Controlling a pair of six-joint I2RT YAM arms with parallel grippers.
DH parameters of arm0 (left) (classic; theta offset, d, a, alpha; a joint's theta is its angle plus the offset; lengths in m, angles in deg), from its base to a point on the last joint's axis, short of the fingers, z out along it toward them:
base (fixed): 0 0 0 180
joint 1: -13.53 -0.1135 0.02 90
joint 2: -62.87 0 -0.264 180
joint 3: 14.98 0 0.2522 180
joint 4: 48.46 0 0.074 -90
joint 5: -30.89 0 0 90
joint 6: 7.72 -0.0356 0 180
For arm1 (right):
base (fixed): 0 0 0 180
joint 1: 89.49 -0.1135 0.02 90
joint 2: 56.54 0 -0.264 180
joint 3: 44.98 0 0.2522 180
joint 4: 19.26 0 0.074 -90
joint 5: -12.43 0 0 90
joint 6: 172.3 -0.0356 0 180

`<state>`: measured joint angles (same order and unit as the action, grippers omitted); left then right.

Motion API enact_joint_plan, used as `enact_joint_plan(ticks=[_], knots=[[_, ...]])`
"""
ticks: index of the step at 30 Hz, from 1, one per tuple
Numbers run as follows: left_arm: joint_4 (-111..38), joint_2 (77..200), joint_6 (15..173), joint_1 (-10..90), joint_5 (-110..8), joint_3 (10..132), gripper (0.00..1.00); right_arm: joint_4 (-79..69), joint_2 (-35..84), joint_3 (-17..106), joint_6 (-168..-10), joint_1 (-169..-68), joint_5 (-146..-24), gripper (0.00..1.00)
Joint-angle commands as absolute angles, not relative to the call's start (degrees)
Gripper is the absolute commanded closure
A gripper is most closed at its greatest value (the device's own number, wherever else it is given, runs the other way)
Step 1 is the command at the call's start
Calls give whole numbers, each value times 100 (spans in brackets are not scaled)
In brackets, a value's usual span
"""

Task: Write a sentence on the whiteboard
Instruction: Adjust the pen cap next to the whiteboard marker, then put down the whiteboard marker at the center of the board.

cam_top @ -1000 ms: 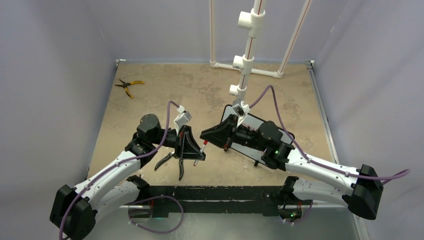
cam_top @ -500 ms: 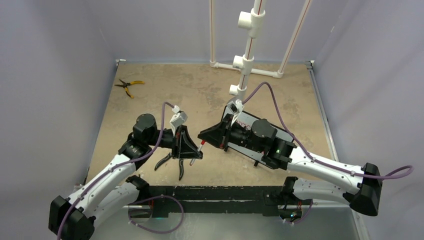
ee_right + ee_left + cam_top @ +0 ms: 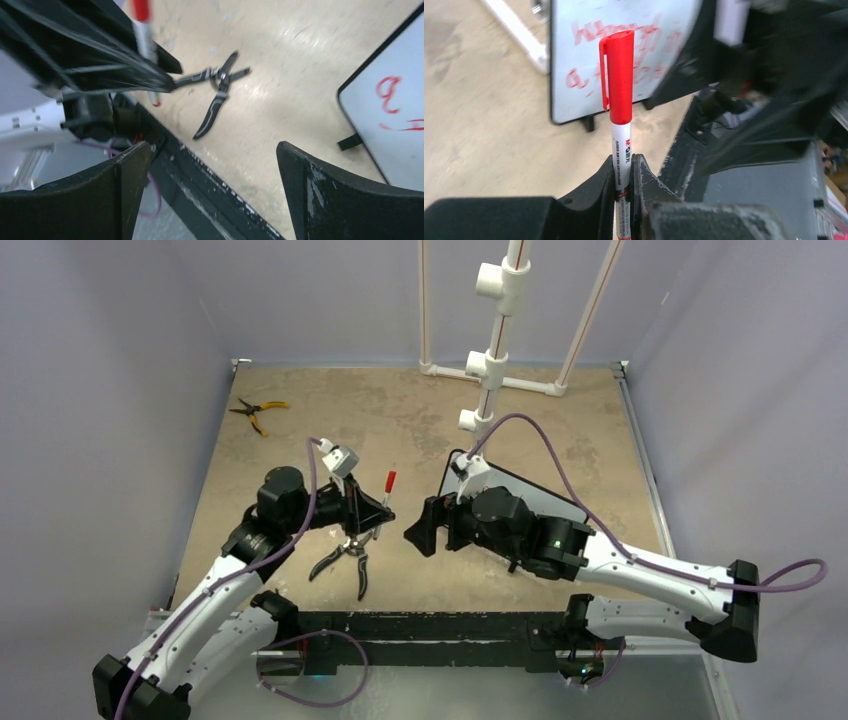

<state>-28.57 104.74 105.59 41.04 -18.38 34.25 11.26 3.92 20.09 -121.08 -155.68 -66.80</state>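
Observation:
The sentence is written and the marker's cap is on, so my left gripper should next go down to the bare table (image 3: pixel 406 552) (image 3: pixel 580 162) between the black pliers and the whiteboard.
My left gripper (image 3: pixel 624 172) is shut on the white barrel of a marker (image 3: pixel 622 145), which points away from it with its red cap (image 3: pixel 620 75) on. In the top view this gripper (image 3: pixel 372 522) holds the marker (image 3: pixel 387 483) left of centre. The whiteboard (image 3: pixel 574 95) stands beyond it, with the sentence (image 3: pixel 586 34) in blurred red scrawl on its face. My right gripper (image 3: pixel 212 150) is open and empty, just right of the marker in the top view (image 3: pixel 422 528). A corner of the whiteboard (image 3: pixel 400 65) with red strokes (image 3: pixel 389 93) shows on its right. The right arm covers most of the board (image 3: pixel 535 492).
Black pliers (image 3: pixel 345 560) lie on the table below the left gripper, also visible in the right wrist view (image 3: pixel 217 95). Yellow-handled pliers (image 3: pixel 258 412) lie at the far left. A white pipe frame (image 3: pixel 490 360) stands at the back. The table's dark front edge (image 3: pixel 210 170) runs under the right gripper.
The right gripper has opened and let go of the marker. The left gripper has swung the capped marker up and to the left, away from the right gripper.

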Motion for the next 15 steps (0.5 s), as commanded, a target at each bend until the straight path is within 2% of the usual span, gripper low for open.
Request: enact_joint_plan(ticks=[1,4,10,15], knots=[[-2327,10889,10839,4087,-3467,3265,100,1248,56,2293,-12131,-15549,-5335,2],[-2285,11300,11095,4087,-4129,3183,100,1057,-184,2252,-11921,-15549,-4828,1],[-3179,12006,11566,4087,-4792,3009,99,357,-669,2047,-10993,-15509,-4032,1],[-4073,12993,11668,4102,-5174,2937,94,-139,-837,1952,-10291,-14910,-4000,1]])
